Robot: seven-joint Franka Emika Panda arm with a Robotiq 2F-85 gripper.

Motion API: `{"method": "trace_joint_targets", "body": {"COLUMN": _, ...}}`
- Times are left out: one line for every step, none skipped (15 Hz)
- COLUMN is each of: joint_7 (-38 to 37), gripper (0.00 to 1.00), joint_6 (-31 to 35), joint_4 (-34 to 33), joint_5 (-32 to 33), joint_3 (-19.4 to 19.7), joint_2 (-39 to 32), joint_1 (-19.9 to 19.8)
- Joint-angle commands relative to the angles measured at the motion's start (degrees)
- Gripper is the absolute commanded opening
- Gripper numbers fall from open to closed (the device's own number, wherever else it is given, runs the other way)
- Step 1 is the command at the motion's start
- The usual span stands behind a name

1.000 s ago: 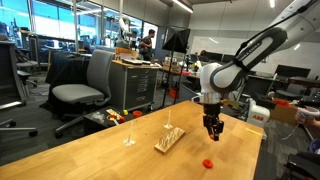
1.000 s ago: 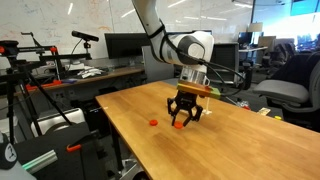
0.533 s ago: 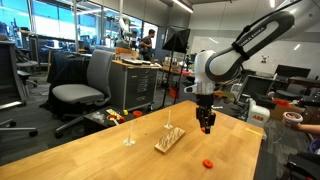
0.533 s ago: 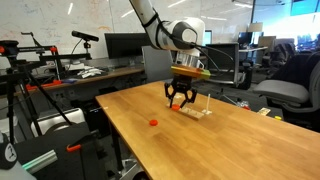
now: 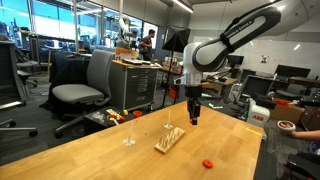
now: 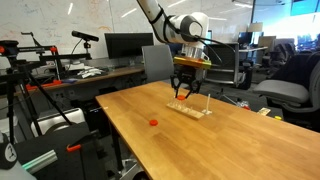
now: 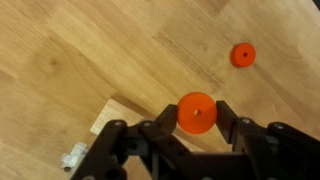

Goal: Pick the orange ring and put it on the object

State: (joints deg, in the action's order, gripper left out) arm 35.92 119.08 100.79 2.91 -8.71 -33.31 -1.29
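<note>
I will next move my gripper down and to its left in the wrist view to let go of the ring, since the pale slab's end (image 7: 118, 113) lies below and that way.
My gripper (image 7: 197, 118) is shut on the orange ring (image 7: 197, 108), a flat disc with a small centre hole held between the two fingers. In both exterior views the gripper (image 5: 193, 117) (image 6: 184, 93) hangs above the table, over the far end of the object (image 5: 169, 139) (image 6: 190, 108), a pale wooden slab with many short upright pegs. In the wrist view a corner of the slab (image 7: 122, 110) shows just left of the ring. The similar redder piece (image 7: 242, 54) (image 5: 208, 162) (image 6: 153, 122) lies apart on the table.
Two thin pale stands stand (image 5: 129, 135) on the wooden table (image 5: 110, 155) beside the slab. Office chairs (image 5: 82, 85), a cabinet (image 5: 135, 85) and desks surround the table. Small items (image 5: 112, 116) lie at the table's far edge.
The gripper, holding the ring, has risen and moved away from the red piece toward the slab and now hangs over it.
</note>
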Motion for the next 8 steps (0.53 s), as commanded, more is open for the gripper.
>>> {"method": "trace_joint_targets", "body": {"joint_7": -3.59, "gripper": 0.21, "joint_6": -5.17, "joint_4": -9.49, "joint_5": -0.68, "joint_3": 0.57, "joint_2": -6.16, "joint_1": 1.16}}
{"method": "trace_joint_targets", "body": {"joint_7": -4.36, "gripper": 0.21, "joint_6": -5.51, "joint_4": -10.97, "joint_5": -0.63, "joint_3": 0.58, "joint_2": -7.42, "joint_1": 1.19}}
{"method": "trace_joint_targets", "body": {"joint_7": -5.00, "gripper": 0.21, "joint_6": -6.23, "joint_4": -12.58, "joint_5": -0.64, "joint_3": 0.53, "joint_2": -8.68, "joint_1": 1.16}}
{"method": "trace_joint_targets", "body": {"joint_7": -5.65, "gripper": 0.21, "joint_6": -6.76, "joint_4": -14.21, "joint_5": -0.63, "joint_3": 0.54, "joint_2": -9.99, "joint_1": 1.14}}
{"method": "trace_joint_targets", "body": {"joint_7": -6.23, "gripper": 0.21, "joint_6": -7.27, "joint_4": -15.61, "joint_5": -0.57, "joint_3": 0.53, "joint_2": -11.06, "joint_1": 1.15}}
{"method": "trace_joint_targets", "body": {"joint_7": -6.75, "gripper": 0.21, "joint_6": -7.77, "joint_4": -17.01, "joint_5": -0.56, "joint_3": 0.50, "joint_2": -12.18, "joint_1": 1.10}}
{"method": "trace_joint_targets", "body": {"joint_7": -7.24, "gripper": 0.21, "joint_6": -8.06, "joint_4": -18.23, "joint_5": -0.51, "joint_3": 0.48, "joint_2": -13.12, "joint_1": 1.09}}
{"method": "trace_joint_targets", "body": {"joint_7": -7.65, "gripper": 0.21, "joint_6": -8.48, "joint_4": -19.51, "joint_5": -0.50, "joint_3": 0.50, "joint_2": -14.11, "joint_1": 1.08}}
